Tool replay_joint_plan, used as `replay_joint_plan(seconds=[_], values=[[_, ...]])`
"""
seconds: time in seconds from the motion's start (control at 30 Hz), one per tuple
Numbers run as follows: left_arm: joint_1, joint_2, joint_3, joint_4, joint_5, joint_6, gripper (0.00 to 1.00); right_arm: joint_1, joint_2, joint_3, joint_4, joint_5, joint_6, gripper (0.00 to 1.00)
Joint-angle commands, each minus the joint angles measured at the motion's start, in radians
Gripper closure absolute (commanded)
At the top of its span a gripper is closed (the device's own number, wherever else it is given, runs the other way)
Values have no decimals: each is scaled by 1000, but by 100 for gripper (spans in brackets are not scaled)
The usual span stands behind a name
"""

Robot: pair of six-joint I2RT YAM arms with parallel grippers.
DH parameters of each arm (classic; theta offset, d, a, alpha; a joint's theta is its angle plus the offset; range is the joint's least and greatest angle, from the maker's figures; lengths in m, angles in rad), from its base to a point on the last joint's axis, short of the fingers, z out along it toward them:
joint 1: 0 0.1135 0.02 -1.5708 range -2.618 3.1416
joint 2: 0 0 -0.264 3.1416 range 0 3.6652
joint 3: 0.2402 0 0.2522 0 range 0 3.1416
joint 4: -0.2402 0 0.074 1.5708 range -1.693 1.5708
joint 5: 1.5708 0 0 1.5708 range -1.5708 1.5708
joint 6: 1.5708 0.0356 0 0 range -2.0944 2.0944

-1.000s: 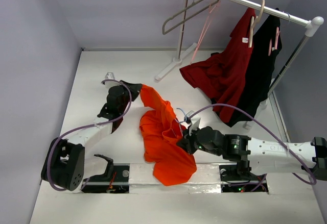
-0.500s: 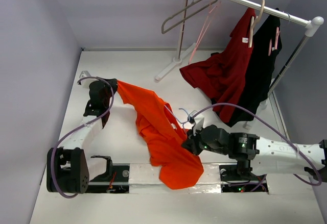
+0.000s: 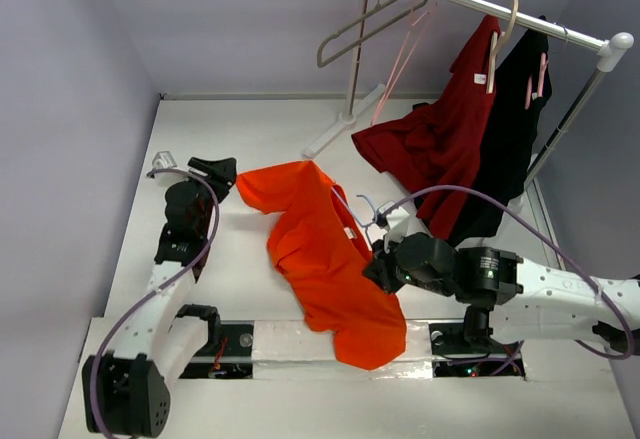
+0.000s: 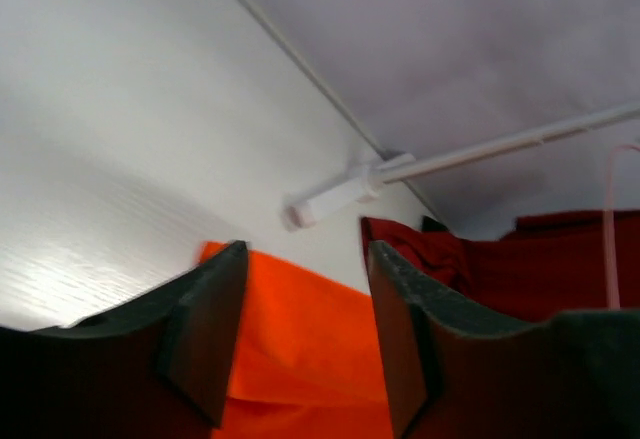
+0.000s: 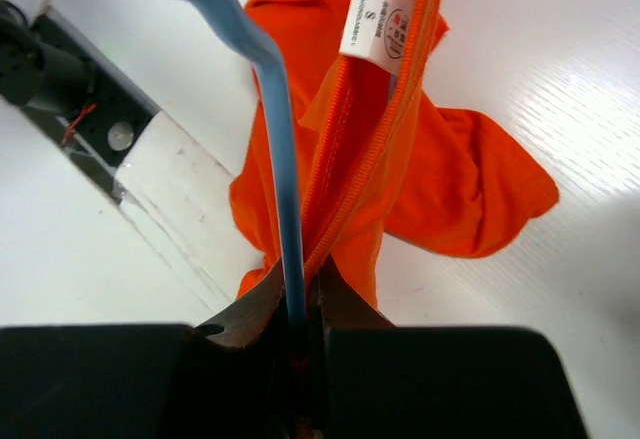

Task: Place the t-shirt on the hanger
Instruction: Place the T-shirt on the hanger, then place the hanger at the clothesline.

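My right gripper goes up and outward next and releases the hanger at the rack's bar, which is bare beside the dark red shirt.
The bright orange t-shirt lies spread on the white table, from the left gripper down to the near edge. Its white tag shows inside the collar. The thin light-blue hanger sticks out of the collar, hook up. My right gripper is shut on the hanger's bar, with the orange collar pinched beside it, in the right wrist view. My left gripper is open and empty just left of the shirt's far corner. The shirt shows beyond the left gripper in the left wrist view.
A white clothes rack stands at the back right, its foot on the table. A dark red shirt, a black garment, a beige hanger and a pink hanger hang on it.
My left gripper pulled the shirt's corner out to the left, then let go and drew back. The shirt went from bunched to spread. The right gripper kept hold and shifted slightly right.
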Motion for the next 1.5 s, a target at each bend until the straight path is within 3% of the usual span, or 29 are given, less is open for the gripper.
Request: replay_joint_plan(seconds=[0.0,0.17,0.37,0.47,0.67,0.73,0.77,1.23,1.47], values=[[-65,-107,32,-12,20,59,51,7,34,109,-74,105,53,100],[-191,-220,82,-95,23,113,44,7,94,169,-237,196,163,100],[-295,-254,112,-93,82,148,43,-7,108,218,-419,303,266,100],[-309,-244,143,-102,119,183,35,-68,137,241,-453,328,269,100],[-329,-247,132,-93,172,217,20,-211,206,318,-367,317,170,100],[-329,-248,123,-95,178,220,13,-252,230,367,-370,336,147,100],[-329,-250,126,-101,181,223,3,-295,247,381,-367,337,134,100],[-338,-280,94,-76,181,259,1,-683,356,591,-200,237,-64,100],[-338,-307,14,-17,166,253,1,-745,426,715,-131,228,-126,100]])
